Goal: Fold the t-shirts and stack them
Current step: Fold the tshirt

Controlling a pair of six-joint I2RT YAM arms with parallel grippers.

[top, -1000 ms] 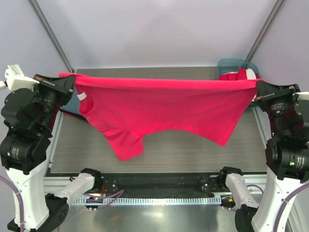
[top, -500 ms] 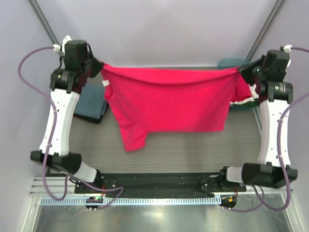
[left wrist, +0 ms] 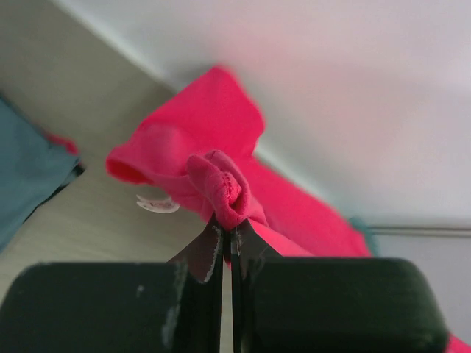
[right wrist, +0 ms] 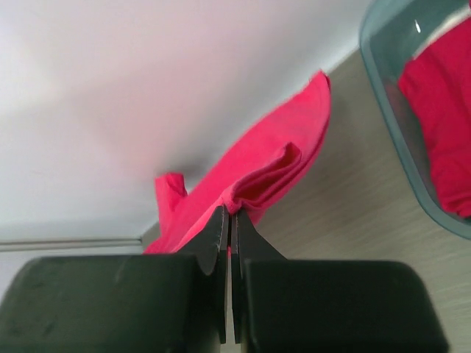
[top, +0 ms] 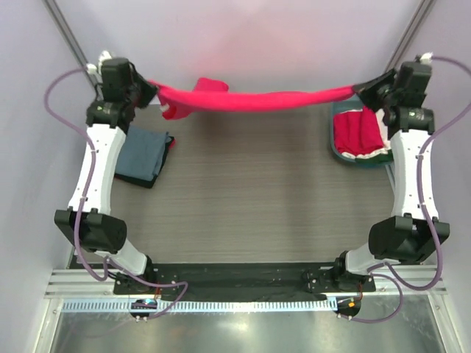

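The open wood of the bare near tabletop has room to spread the shirt corner, so my right gripper needs to move back and down there next and release it.
A crimson-red t-shirt (top: 257,99) hangs stretched between both grippers along the far edge of the table, seen as a narrow band from above. My left gripper (top: 151,90) is shut on its left corner (left wrist: 221,191). My right gripper (top: 359,88) is shut on its right corner (right wrist: 254,184). A folded slate blue-grey t-shirt (top: 143,156) lies on the table at the left, below the left arm; its edge shows in the left wrist view (left wrist: 29,176).
A teal plastic tub (top: 353,157) at the right holds red and white shirts (top: 359,132); it also shows in the right wrist view (right wrist: 390,110). The wood-grain table top (top: 250,191) lies between the arms. Grey walls close the back and sides.
Both arms swung the red t-shirt away to the far edge of the table; it went from a broad hanging sheet to a narrow stretched band.
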